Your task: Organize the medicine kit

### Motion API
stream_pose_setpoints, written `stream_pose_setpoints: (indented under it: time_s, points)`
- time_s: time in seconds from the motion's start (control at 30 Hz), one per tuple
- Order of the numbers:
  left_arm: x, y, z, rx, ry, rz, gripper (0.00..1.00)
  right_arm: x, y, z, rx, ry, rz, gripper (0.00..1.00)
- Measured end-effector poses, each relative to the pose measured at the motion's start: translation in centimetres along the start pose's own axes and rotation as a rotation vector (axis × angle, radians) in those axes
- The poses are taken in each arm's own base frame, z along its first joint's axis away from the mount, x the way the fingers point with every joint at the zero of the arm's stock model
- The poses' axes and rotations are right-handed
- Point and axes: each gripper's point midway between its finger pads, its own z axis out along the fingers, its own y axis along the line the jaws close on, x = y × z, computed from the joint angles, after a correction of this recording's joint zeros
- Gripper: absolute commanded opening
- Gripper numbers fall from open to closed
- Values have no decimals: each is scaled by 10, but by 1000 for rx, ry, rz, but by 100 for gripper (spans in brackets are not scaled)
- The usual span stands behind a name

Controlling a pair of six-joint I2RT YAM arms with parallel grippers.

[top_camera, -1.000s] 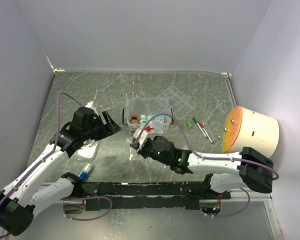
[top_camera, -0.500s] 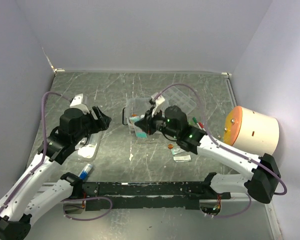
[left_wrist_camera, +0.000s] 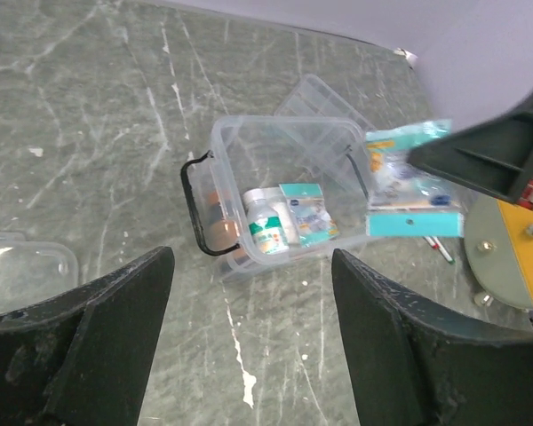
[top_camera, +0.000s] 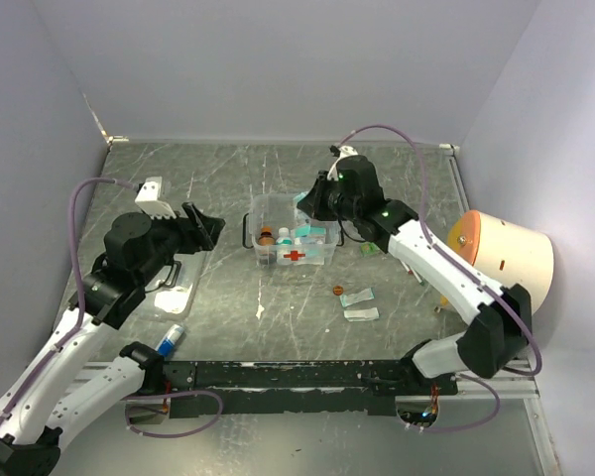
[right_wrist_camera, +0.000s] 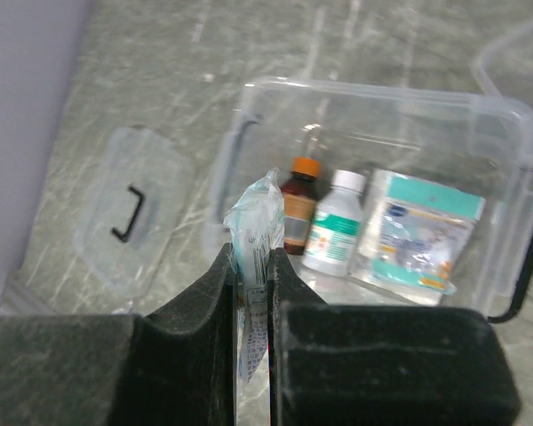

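The right gripper will next tip downward and go lower over the teal packet already beside the white bottle (right_wrist_camera: 334,222) in the kit before it opens.
The medicine kit (top_camera: 294,236) is a clear box with a red cross and black side handles, standing at the table's middle. It holds a brown bottle (right_wrist_camera: 298,204), a white bottle (right_wrist_camera: 334,222) and a teal packet (right_wrist_camera: 419,232). My right gripper (top_camera: 313,204) hovers over the kit's far right edge, shut on a clear and teal packet (right_wrist_camera: 254,222), which also shows in the left wrist view (left_wrist_camera: 410,191). My left gripper (top_camera: 204,228) is open and empty, in the air left of the kit (left_wrist_camera: 280,186).
The flat clear lid with a black handle (top_camera: 171,288) lies at the left. A compartmented tray (top_camera: 365,203) lies behind the kit. Pens (top_camera: 405,260), two small packets (top_camera: 361,305), an orange bead (top_camera: 338,290), a blue tube (top_camera: 171,339) and a cream drum (top_camera: 504,258) lie around.
My right arm has swung from the near side of the kit up and over to its far right side, carrying the packet. My left arm has drawn back slightly to the left.
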Motion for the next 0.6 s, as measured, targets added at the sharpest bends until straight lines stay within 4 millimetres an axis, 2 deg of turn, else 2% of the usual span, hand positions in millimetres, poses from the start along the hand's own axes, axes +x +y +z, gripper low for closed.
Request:
stream_pose_setpoints:
  time_s: [0.13,0.2,0.5,0.6]
  points:
    - [3,-8,0,46,15,-4,88,14,-35,19,123,75,48,0]
    - [3,-11,-1,64,15,-6,94,22,-48,28,176,111,55,0]
    - [8,-15,-2,99,22,-23,96,44,-78,65,288,198,27,0]
    - [7,-17,-2,105,19,-28,95,62,-86,77,296,252,23,0]
